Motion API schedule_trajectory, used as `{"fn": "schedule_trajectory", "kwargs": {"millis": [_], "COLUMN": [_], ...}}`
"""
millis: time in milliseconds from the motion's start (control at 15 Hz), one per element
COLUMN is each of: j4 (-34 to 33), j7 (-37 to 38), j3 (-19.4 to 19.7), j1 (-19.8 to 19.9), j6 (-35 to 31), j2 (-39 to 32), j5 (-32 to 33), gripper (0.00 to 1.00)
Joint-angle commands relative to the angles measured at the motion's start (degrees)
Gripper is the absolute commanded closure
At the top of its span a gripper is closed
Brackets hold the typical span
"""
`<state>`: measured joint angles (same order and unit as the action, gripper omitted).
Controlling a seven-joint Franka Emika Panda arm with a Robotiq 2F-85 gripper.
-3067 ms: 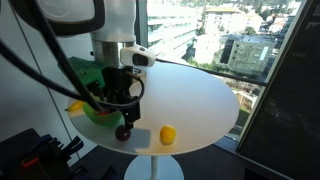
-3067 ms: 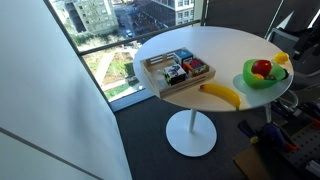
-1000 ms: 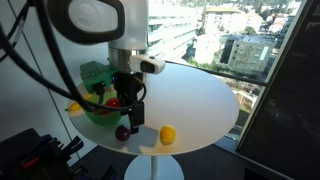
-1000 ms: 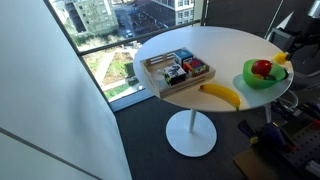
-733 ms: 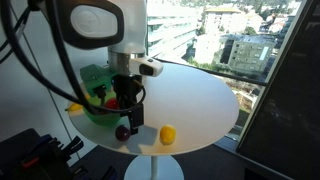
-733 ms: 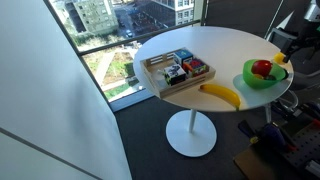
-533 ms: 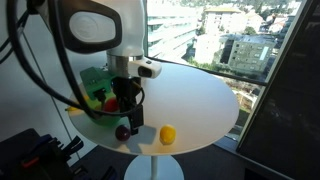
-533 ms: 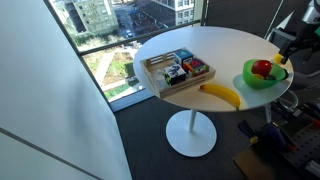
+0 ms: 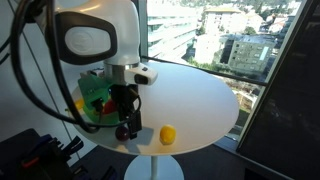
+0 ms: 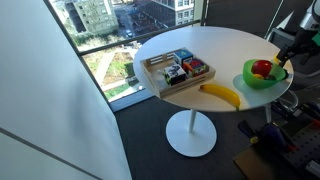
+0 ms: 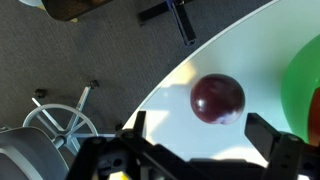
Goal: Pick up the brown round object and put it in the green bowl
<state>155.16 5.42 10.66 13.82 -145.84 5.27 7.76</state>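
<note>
The brown round object is below my gripper's open fingers. They will go down around its opposite sides next and close.
The brown round object (image 11: 217, 98) is a dark maroon ball lying on the white table near its edge. In the wrist view it sits between and just ahead of my gripper's (image 11: 197, 120) two fingers, which are open and not touching it. In an exterior view my gripper (image 9: 125, 126) is low over the table's front edge and only slightly overlaps the ball. The green bowl (image 9: 93, 103) stands just beside it and holds a red item (image 10: 262, 68). The bowl also shows in the wrist view (image 11: 306, 75) and in an exterior view (image 10: 250, 82).
A yellow round fruit (image 9: 167, 134) lies on the table a short way from the gripper. A banana (image 10: 222, 94) and a wooden tray of packets (image 10: 178, 70) sit further along the round table (image 9: 200, 95). The table edge is right by the ball.
The arm has swung over and down toward the table's front edge. The gripper is now just above the ball, which showed clear of it before. The ball has not moved.
</note>
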Motion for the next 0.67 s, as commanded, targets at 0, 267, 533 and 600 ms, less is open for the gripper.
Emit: {"fn": "schedule_trajectory", "kwargs": {"millis": [0,267,533,600], "j4": [1.0,1.4,1.5,1.5], "j7": [-1.2,-1.7,-2.1,-2.3], "j3": [0.2,0.2,0.2,0.3], "j1": [-0.5,-0.9,-1.1,-1.2], "j6": [-2.4,-3.7,-5.0,-5.2], "j2": [-0.3,-1.1,-2.1,-2.4], "j5": [-0.1,-0.3,-0.3,-0.4], "gripper": [0.00,0.00,0.00,0.00]}}
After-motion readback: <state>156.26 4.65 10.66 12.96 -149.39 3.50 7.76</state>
